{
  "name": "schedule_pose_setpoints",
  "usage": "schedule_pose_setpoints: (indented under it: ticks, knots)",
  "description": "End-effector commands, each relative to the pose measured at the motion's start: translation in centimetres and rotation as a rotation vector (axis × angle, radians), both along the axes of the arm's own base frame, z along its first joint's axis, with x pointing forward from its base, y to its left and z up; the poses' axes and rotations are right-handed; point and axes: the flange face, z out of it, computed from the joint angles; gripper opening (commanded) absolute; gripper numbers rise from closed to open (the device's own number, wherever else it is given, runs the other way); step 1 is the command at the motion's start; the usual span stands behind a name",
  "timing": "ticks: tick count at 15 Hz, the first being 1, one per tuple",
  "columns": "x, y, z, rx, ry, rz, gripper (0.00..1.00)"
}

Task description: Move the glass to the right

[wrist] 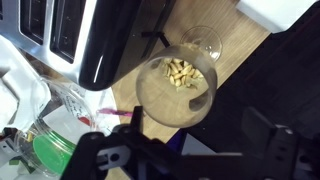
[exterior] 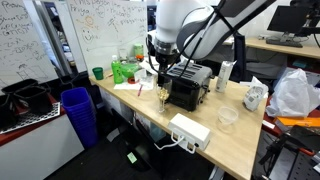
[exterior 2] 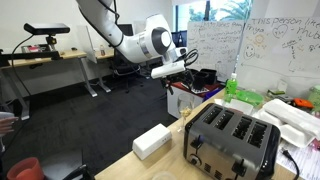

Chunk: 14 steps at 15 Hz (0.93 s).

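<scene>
My gripper should come down next over the glass's bowl [exterior: 162, 96] [wrist: 176, 86], with its fingers to either side for the close, because the bowl is still ahead of its open, spread fingers.
The glass [exterior: 163, 95] is a small clear stemmed wine glass with yellowish bits in its bowl. It stands on the wooden table [exterior: 240, 140] right beside the black toaster [exterior: 188, 88]. In the wrist view I look down into its bowl [wrist: 178, 90], with the toaster [wrist: 80, 40] at upper left. My gripper [wrist: 190, 150] is open, its two dark fingers spread wide, and the bowl sits just ahead of them, untouched. In both exterior views the gripper [exterior: 161, 72] [exterior 2: 180, 73] hangs just above the glass [exterior 2: 186, 100].
A stemless clear plastic cup [exterior: 228, 116] and a white power strip [exterior: 190, 130] lie near the table's front. A green cup [exterior: 97, 73] and green bottle [exterior: 121, 70] stand at the far end. A white bag [exterior: 293, 95] and blue bin [exterior: 79, 112] flank the table.
</scene>
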Motion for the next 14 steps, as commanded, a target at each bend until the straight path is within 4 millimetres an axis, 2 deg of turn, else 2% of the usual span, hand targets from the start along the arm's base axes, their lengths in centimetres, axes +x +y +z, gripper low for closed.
schedule_pose_setpoints:
  ticks: [1, 8, 9, 10, 12, 14]
  knots:
    - [0.3, 0.0, -1.2, -0.004, 0.010, -0.008, 1.00]
    - [0.4, -0.3, -3.7, 0.013, 0.052, -0.023, 1.00]
    - [0.4, -0.2, -4.0, 0.016, 0.058, -0.023, 0.98]
    - [0.4, -0.1, -4.1, 0.020, 0.059, -0.020, 0.77]
    - [0.4, 0.0, -4.4, 0.029, 0.064, -0.025, 0.72]
    - [0.4, 0.0, -4.5, 0.042, 0.073, -0.037, 0.58]
